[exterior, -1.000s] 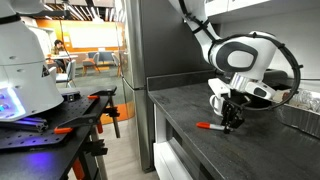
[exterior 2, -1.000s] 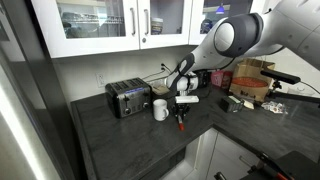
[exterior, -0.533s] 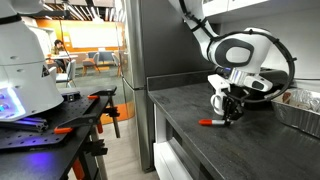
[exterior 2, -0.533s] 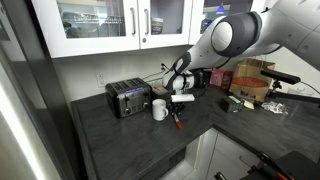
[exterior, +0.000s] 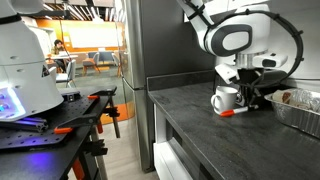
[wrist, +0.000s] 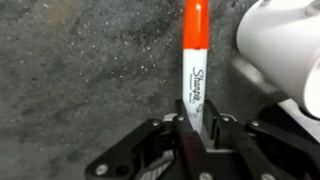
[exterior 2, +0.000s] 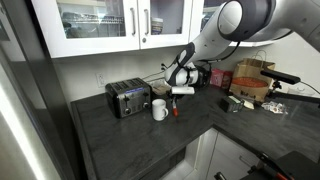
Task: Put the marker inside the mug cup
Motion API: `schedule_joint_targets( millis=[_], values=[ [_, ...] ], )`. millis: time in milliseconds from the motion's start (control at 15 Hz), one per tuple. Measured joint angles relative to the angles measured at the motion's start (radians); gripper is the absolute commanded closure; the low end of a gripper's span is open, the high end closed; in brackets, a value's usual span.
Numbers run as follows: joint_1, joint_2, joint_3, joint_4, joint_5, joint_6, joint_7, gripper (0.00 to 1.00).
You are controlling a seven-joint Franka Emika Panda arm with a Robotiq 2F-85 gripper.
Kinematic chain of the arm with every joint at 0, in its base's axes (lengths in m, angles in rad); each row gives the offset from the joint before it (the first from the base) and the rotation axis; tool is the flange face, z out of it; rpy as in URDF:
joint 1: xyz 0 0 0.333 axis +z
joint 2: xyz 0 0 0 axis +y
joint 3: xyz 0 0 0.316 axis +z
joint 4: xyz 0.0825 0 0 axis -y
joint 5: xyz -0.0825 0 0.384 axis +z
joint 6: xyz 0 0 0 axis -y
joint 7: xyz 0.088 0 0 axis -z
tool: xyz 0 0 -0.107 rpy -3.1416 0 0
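Note:
I should rise next, cross over the mug's open top (exterior: pixel 226 90), lower and release, as it is right of my gripper in the wrist view, higher than the orange end.
My gripper (wrist: pixel 196 128) is shut on a Sharpie marker (wrist: pixel 194 70) with a white barrel and an orange cap, holding it above the dark speckled counter. The marker sticks out ahead of the jaws, its orange end pointing away. The white mug (wrist: pixel 285 45) fills the upper right of the wrist view, right beside the marker. In both exterior views the gripper (exterior: pixel 244 100) (exterior 2: pixel 177 97) hangs next to the mug (exterior: pixel 224 99) (exterior 2: pixel 160 109), with the marker's orange end (exterior: pixel 229 112) (exterior 2: pixel 175 108) showing just below.
A black toaster (exterior 2: pixel 128 97) stands behind the mug. A metal tray (exterior: pixel 300 112) lies past the gripper on the dark counter (exterior: pixel 195 130). Boxes and clutter (exterior 2: pixel 250 85) sit further along. White cupboards (exterior 2: pixel 120 25) hang above.
The gripper has lifted the marker off the counter and carried it toward the mug, from out in front of the mug to right beside it.

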Motion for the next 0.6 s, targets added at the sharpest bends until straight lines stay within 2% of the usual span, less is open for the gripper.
schedule_joint_targets(
  millis=[133,267,467,600],
  values=[
    [0.031,-0.039,-0.034,-0.082,0.0,0.149,0.048,0.94],
    [0.094,-0.071,-0.1,-0.163,0.0,0.284,0.122,0.94],
    [0.245,-0.108,-0.254,-0.273,0.015,0.446,0.216,0.94],
    [0.36,-0.12,-0.362,-0.325,0.066,0.489,0.232,0.94]
  ],
)
